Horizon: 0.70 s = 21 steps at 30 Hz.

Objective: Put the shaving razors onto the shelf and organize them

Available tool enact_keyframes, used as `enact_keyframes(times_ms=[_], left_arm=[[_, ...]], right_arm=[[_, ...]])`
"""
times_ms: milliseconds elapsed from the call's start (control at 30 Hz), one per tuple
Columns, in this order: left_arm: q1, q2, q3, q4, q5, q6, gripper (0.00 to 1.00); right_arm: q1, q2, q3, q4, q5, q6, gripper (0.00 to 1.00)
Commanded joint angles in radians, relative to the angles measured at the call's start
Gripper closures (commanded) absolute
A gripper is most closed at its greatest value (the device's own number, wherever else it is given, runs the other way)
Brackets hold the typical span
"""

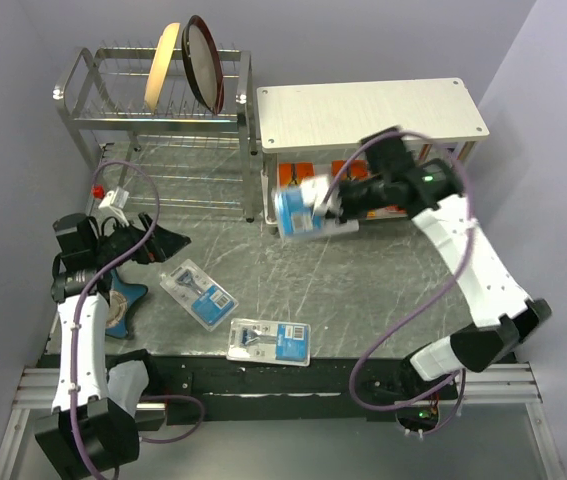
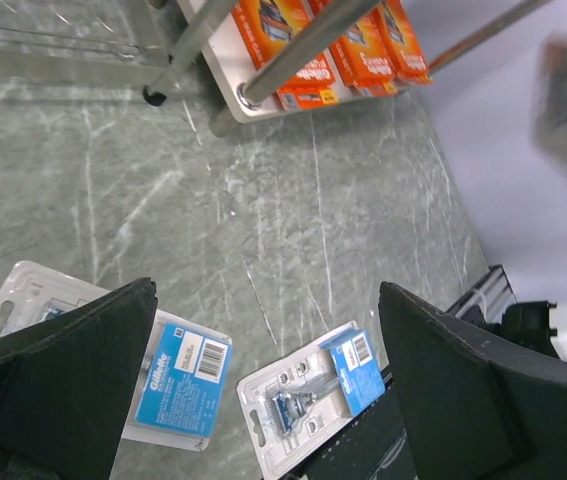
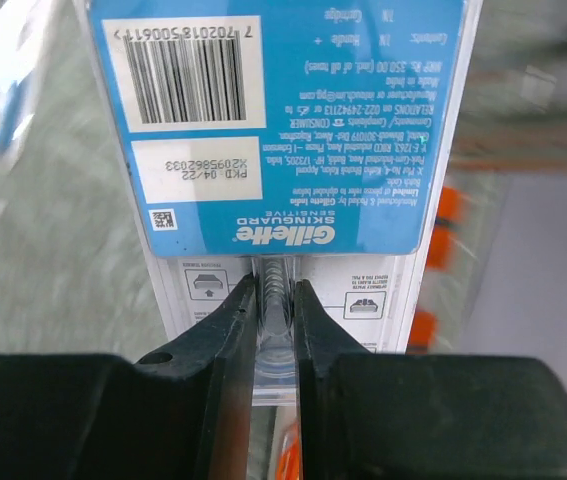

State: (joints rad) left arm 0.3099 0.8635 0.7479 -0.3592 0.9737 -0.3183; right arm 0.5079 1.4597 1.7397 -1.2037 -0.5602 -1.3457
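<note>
The white shelf's top board is bare, so I will next raise my right gripper and move outward over it, toward its end away from the dish rack.
My right gripper (image 1: 325, 205) is shut on a clear and light-blue razor pack (image 1: 298, 212), held in the air in front of the white shelf (image 1: 363, 110), by its lower tier. In the right wrist view the fingers (image 3: 233, 330) pinch the pack (image 3: 283, 120) on its clear handle bulge. Three orange packs (image 2: 333, 45) lie on the lower board (image 2: 213, 45). Two more blue packs lie flat on the table (image 1: 198, 293) (image 1: 269, 341), also seen in the left wrist view (image 2: 178, 375) (image 2: 313, 390). My left gripper (image 2: 265, 290) hangs open above them, holding nothing.
A chrome wire dish rack (image 1: 153, 100) with two upright plates (image 1: 203, 60) stands at the back left beside the shelf. A blue-handled object (image 1: 123, 300) lies by the left arm. The nearer blue pack sits close to the table's black front edge (image 1: 293, 375).
</note>
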Motion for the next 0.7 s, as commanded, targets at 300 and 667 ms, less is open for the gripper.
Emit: enact_keyframes(times_ms=[300,667], left_arm=[[-0.101,0.138,0.088,0.126,0.028,-0.050,0.01],[-0.101,0.095,0.002,0.167,0.030,-0.084,0.01]], right_arm=[[-0.319,0.098,0.532,0.528,0.443,1.100,1.00],[-0.491,0.244,0.722,0.383,0.563,1.229,1.00]])
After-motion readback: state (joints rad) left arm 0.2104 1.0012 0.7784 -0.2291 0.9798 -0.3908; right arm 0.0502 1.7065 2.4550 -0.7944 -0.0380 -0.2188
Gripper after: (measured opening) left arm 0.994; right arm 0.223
